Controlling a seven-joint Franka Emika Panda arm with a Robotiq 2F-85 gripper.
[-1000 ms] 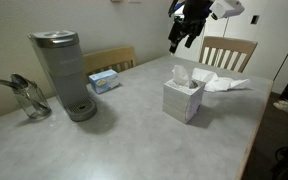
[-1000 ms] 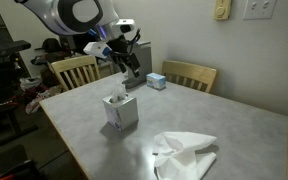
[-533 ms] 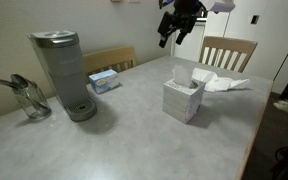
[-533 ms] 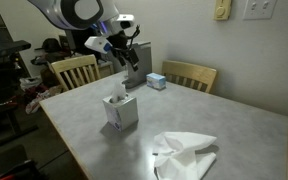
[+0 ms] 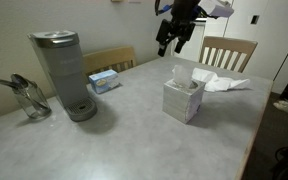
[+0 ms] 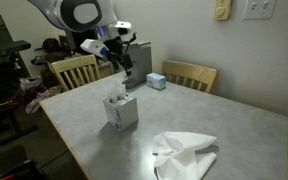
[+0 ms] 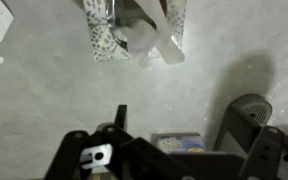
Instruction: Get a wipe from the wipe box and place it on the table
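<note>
I need to lower my open gripper toward the wipe box (image 5: 183, 100) and close it on the wipe's upper end (image 5: 181, 71), which stands below my gripper and sticks out of the slot.
The wipe box (image 5: 183, 100) stands on the table (image 5: 134, 140), with a white sheet poking up from its top slot. It also shows in the other exterior view (image 6: 121, 111) and at the top of the wrist view (image 7: 134, 22). A crumpled white wipe (image 5: 222, 83) lies flat on the table beyond the box, and is seen again in an exterior view (image 6: 187, 155). My gripper (image 5: 171, 37) hangs open and empty high above the table, behind the box; it also shows in an exterior view (image 6: 120, 63). In the wrist view its dark fingers (image 7: 121, 118) frame the bottom.
A grey coffee machine (image 5: 64, 75) stands at the left with a glass jar of spoons (image 5: 26, 98) beside it. A flat blue-and-white box (image 5: 104, 80) lies at the table's far edge. Wooden chairs (image 5: 227, 52) stand behind the table.
My gripper has drifted sideways, away from the lying wipe towards the coffee machine side, staying high and open. The box and the wipes have not moved.
</note>
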